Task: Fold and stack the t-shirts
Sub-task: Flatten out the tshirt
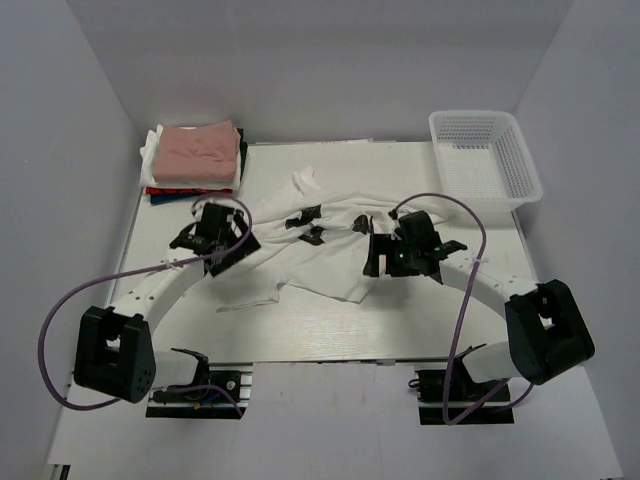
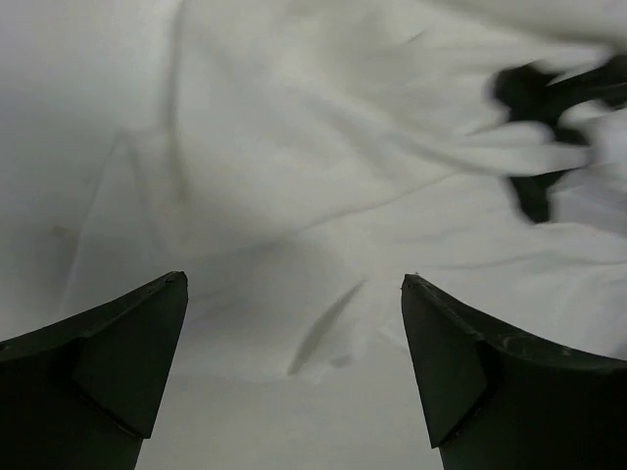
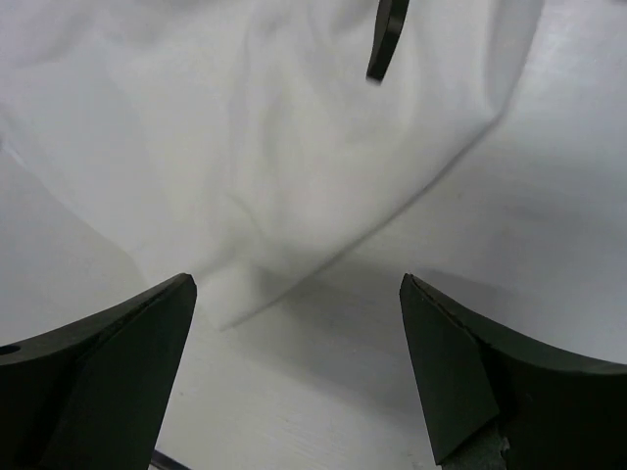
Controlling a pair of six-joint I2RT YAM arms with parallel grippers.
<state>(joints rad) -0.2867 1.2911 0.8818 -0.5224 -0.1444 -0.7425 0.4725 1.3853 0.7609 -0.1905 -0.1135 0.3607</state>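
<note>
The robot's left gripper will next move back toward the base and down onto the shirt's near corner on the stack's side (image 1: 223, 307), since that corner lies flat below.
A large white t-shirt (image 1: 300, 255) with a black print lies crumpled across the middle of the table. My left gripper (image 1: 228, 252) is open just above its left part; the left wrist view shows white cloth (image 2: 294, 196) and black print (image 2: 534, 93) between and beyond the fingers. My right gripper (image 1: 378, 262) is open over the shirt's right edge; the right wrist view shows a cloth corner (image 3: 294, 176) ahead and bare table under the fingers. A stack of folded shirts (image 1: 195, 160), dusty-pink on top with red, dark and white below, sits at the back left.
A white plastic mesh basket (image 1: 485, 158) stands at the back right. White walls close in the table on three sides. Purple cables loop from both arms.
</note>
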